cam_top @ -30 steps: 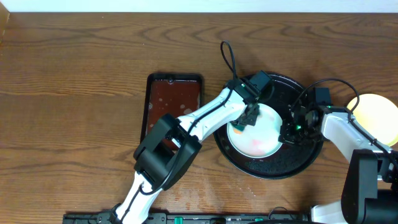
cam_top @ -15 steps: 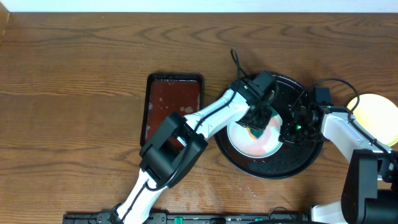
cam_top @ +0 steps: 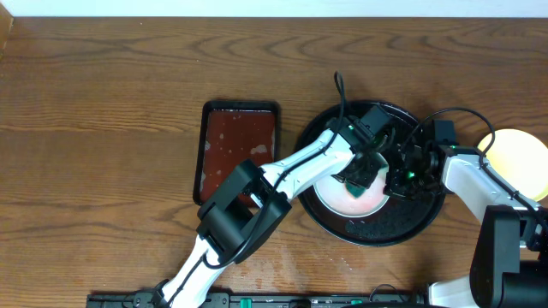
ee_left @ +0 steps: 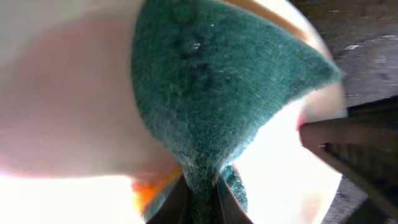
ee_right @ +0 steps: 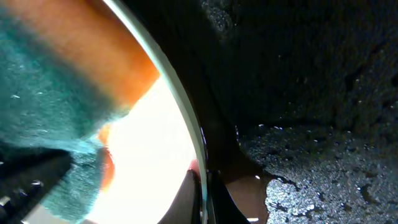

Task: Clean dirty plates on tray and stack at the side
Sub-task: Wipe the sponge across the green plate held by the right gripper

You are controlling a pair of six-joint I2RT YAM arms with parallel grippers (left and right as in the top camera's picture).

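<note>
My left gripper wipes on over the plate next, then lifts across and releases the sponge from just above the red-brown tray's bottom, as that bottom lies open.
A white plate with a faint red smear lies on the round black tray. My left gripper is shut on a blue-green sponge with an orange backing and presses it on the plate's right part. My right gripper is shut on the plate's right rim, one finger inside and one outside. The wet black tray shows in the right wrist view. A pale yellow plate lies on the bare wood at the far right.
A rectangular red-brown tray with a black rim lies left of the black tray, partly under my left arm. Brown wood tabletop spreads to the left and back.
My left gripper has slid the sponge across the plate from its left side to its right side, toward my right gripper. The right gripper and the plate have stayed put.
</note>
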